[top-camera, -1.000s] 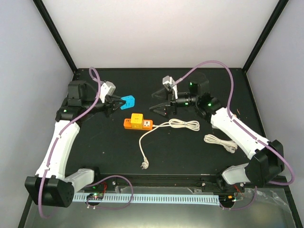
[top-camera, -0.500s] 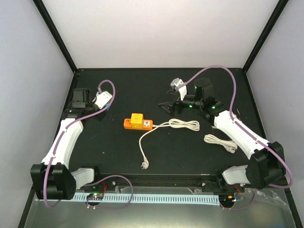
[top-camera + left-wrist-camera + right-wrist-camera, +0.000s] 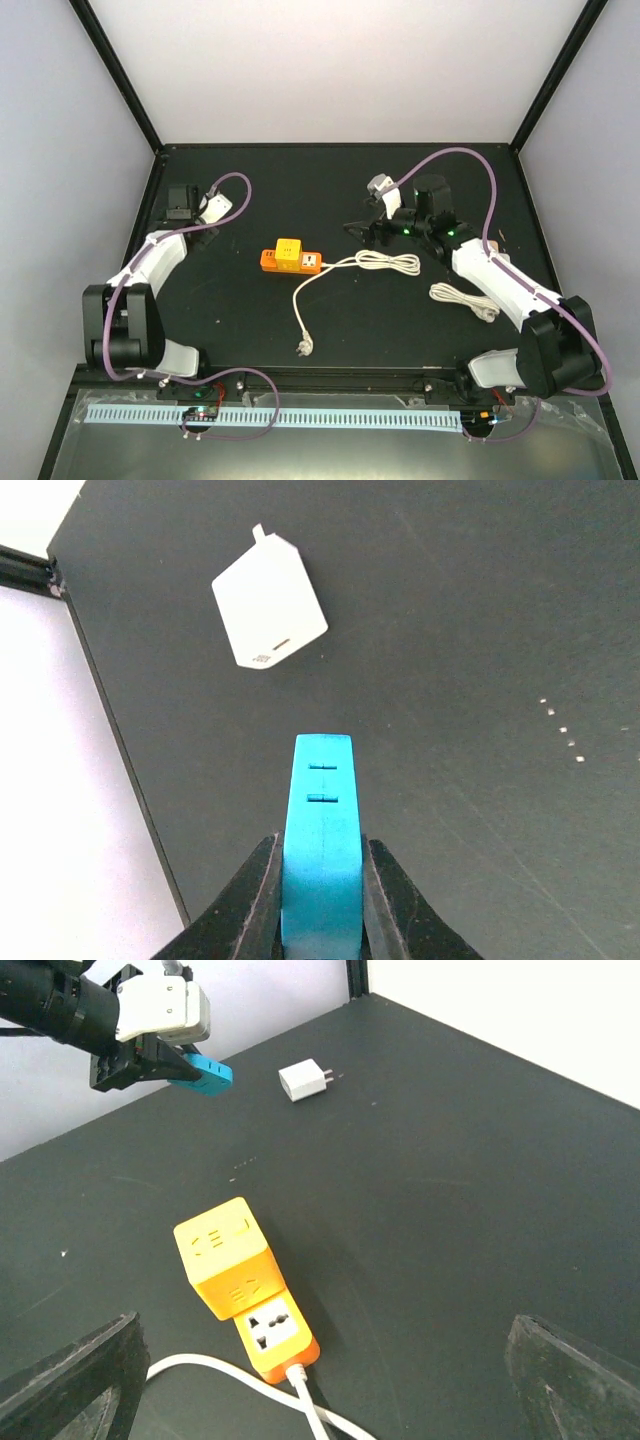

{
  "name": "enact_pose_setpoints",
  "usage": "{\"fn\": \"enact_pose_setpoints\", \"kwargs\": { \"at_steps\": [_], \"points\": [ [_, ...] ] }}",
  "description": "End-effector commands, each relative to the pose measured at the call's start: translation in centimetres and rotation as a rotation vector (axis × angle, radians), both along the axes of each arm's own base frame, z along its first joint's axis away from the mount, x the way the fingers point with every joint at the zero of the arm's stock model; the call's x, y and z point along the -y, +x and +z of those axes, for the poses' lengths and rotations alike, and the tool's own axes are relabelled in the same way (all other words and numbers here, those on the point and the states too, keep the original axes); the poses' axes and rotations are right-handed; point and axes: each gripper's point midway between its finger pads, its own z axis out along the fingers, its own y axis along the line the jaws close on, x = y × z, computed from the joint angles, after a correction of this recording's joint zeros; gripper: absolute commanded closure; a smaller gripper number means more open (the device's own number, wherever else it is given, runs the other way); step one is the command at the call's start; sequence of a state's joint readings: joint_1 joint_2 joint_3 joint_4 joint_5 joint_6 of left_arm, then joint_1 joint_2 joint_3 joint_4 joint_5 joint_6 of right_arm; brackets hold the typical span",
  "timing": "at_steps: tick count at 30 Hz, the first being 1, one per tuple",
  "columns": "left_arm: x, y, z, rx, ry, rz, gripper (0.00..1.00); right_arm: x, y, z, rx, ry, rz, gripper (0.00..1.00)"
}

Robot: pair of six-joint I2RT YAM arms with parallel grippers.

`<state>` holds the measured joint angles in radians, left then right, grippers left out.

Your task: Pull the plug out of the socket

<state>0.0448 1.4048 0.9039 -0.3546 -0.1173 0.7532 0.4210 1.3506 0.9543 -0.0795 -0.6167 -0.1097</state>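
My left gripper brings the blue plug [image 3: 320, 815] down onto the bare tabletop [image 3: 378, 805] beside the white charger block below next and releases it, clear of the power strip.
The orange power strip [image 3: 291, 261] lies mid-table and shows in the right wrist view [image 3: 262, 1310]. A yellow cube adapter [image 3: 226, 1252] sits plugged into its middle; one socket beside it is bare. My left gripper [image 3: 320, 848] is shut on a blue plug [image 3: 320, 815] and holds it above the table at the far left, well away from the strip. It also shows in the right wrist view [image 3: 192, 1070]. My right gripper [image 3: 322, 1325] is open and empty, above and right of the strip [image 3: 362, 228].
A white charger block [image 3: 270, 602] lies near the far-left corner, also in the right wrist view [image 3: 303, 1080]. The strip's white cord [image 3: 385, 262] coils to the right, ending in a plug [image 3: 303, 346]. A second coiled cable [image 3: 463, 300] lies at the right.
My left arm has swung back to the far left with the blue plug, away from the strip. My right gripper has drawn back a little to the right.
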Motion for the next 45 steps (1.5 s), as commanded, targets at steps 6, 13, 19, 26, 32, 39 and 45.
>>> {"fn": "enact_pose_setpoints", "kwargs": {
  "at_steps": [6,13,19,26,32,39,45],
  "points": [
    [-4.0,3.1,-2.5,0.026,0.202,0.106,0.98,0.3,-0.3,0.3,0.06,0.006,0.001,0.0],
    [-5.1,4.2,-4.5,0.003,0.257,0.14,0.98,-0.2,-1.1,-0.7,0.044,-0.001,0.065,0.0],
    [-4.4,3.8,-6.1,-0.059,0.21,0.128,0.9,-0.6,-1.6,-1.5,0.025,0.009,0.1,0.0],
    [-3.1,3.0,-6.5,-0.113,0.128,0.1,0.62,-0.9,-1.9,-2.3,0.002,0.022,0.127,0.0],
    [-1.3,2.4,-5.4,-0.149,0.015,0.063,0.34,-0.9,-2.3,-2.8,0.0,0.024,0.142,0.0],
    [4.2,0.4,-1.6,-0.214,-0.24,-0.125,0.06,-1.0,-2.5,-3.3,0.008,0.021,0.159,0.0],
    [9.8,-3.0,2.7,-0.253,-0.423,-0.449,0.01,-1.1,-3.0,-3.8,0.013,0.018,0.187,0.0]
  ]
}}
